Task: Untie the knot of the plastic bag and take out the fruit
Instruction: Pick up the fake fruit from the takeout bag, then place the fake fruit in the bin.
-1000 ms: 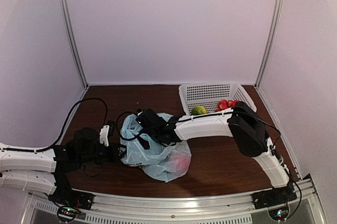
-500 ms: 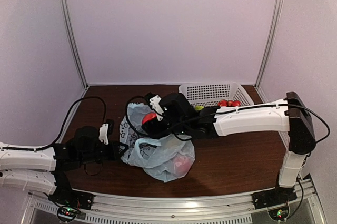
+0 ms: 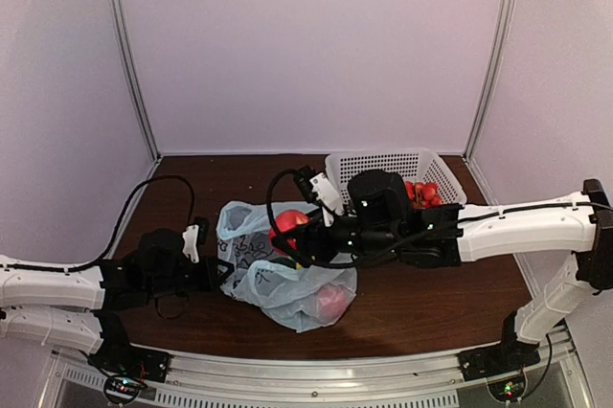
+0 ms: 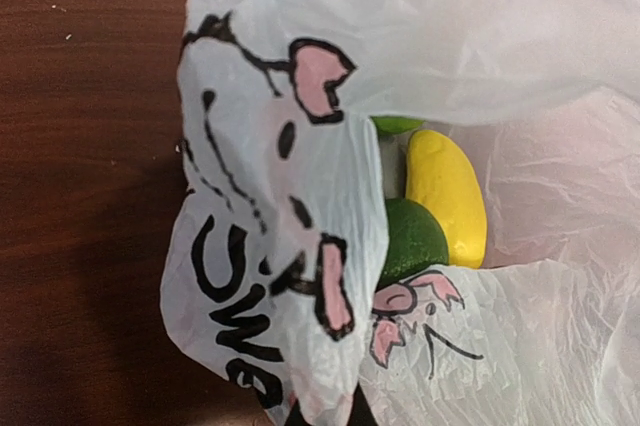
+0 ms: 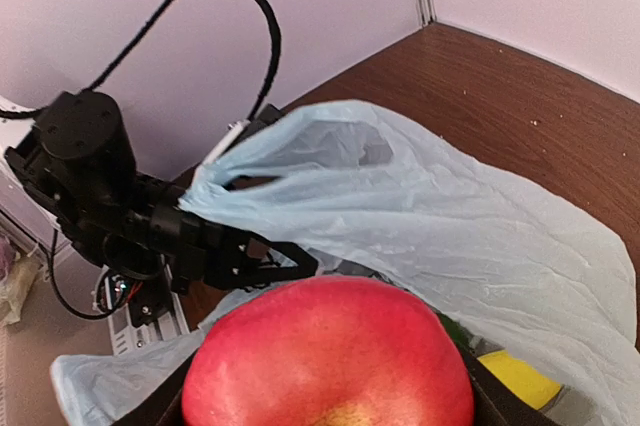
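The right gripper lifts off the bag next, swings over the white basket and lowers beside the red fruits [image 3: 400, 180], since the basket already holds fruit.
The pale blue plastic bag [image 3: 273, 279] lies open on the table, and no knot shows; one loop handle [image 5: 300, 141] hangs loose. My left gripper [image 3: 218, 274] is shut on the bag's left edge, its fingertips pinching the printed plastic [image 4: 325, 411]. Just above the bag's mouth, my right gripper [image 3: 290, 226] is closed on a red apple [image 5: 330, 356], which fills the space between its jaws [image 5: 325, 386]. Inside the bag lie a green fruit [image 4: 410, 236], a yellow fruit [image 4: 447, 196] and a red-pink fruit [image 3: 330, 301] seen through the plastic.
A white perforated basket [image 3: 378, 167] stands at the back right, with red round fruits [image 3: 423, 192] in it. The left arm's black cable [image 3: 153, 192] loops over the table's left side. Pale walls close in the back and both sides.
My right gripper has come up out of the bag with the red apple and shifted right, while its arm swung out to the right. The left gripper stayed shut on the bag.
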`<state>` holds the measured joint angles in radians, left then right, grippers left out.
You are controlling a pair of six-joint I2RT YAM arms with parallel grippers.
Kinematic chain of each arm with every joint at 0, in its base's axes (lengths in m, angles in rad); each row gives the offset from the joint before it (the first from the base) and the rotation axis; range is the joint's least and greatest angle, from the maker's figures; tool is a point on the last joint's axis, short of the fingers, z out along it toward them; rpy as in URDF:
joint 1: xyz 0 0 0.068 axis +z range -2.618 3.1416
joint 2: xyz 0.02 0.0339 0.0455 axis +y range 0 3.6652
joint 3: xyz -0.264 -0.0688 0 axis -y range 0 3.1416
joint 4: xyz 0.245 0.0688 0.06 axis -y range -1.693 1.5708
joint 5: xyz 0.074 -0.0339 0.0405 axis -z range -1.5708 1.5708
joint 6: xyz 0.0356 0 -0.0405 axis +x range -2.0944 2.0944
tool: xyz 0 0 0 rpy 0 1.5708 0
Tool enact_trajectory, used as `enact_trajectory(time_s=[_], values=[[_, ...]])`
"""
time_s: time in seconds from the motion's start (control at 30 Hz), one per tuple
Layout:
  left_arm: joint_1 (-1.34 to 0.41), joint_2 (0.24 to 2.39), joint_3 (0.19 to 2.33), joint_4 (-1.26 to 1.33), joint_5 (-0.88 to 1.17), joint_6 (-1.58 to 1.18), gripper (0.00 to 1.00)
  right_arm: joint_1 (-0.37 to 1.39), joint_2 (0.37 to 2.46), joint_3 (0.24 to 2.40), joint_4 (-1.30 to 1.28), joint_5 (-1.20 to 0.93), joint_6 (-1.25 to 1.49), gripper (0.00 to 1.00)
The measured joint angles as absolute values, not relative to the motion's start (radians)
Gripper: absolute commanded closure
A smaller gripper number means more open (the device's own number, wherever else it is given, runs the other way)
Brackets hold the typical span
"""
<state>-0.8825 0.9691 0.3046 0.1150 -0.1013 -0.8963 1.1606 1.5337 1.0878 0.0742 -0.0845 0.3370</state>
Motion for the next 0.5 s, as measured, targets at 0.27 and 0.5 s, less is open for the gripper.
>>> enact_trajectory(time_s=[0.27,0.5], values=[[-0.883,1.021,0.334,0.116,-0.100,-0.896,1.00,1.161,1.340,1.088,0.080,-0.057,0.340,0.46],[-0.883,1.034,0.345,0.118,-0.097,-0.897,1.00,1.117,1.269,1.158,-0.102,0.139,0.286,0.46]])
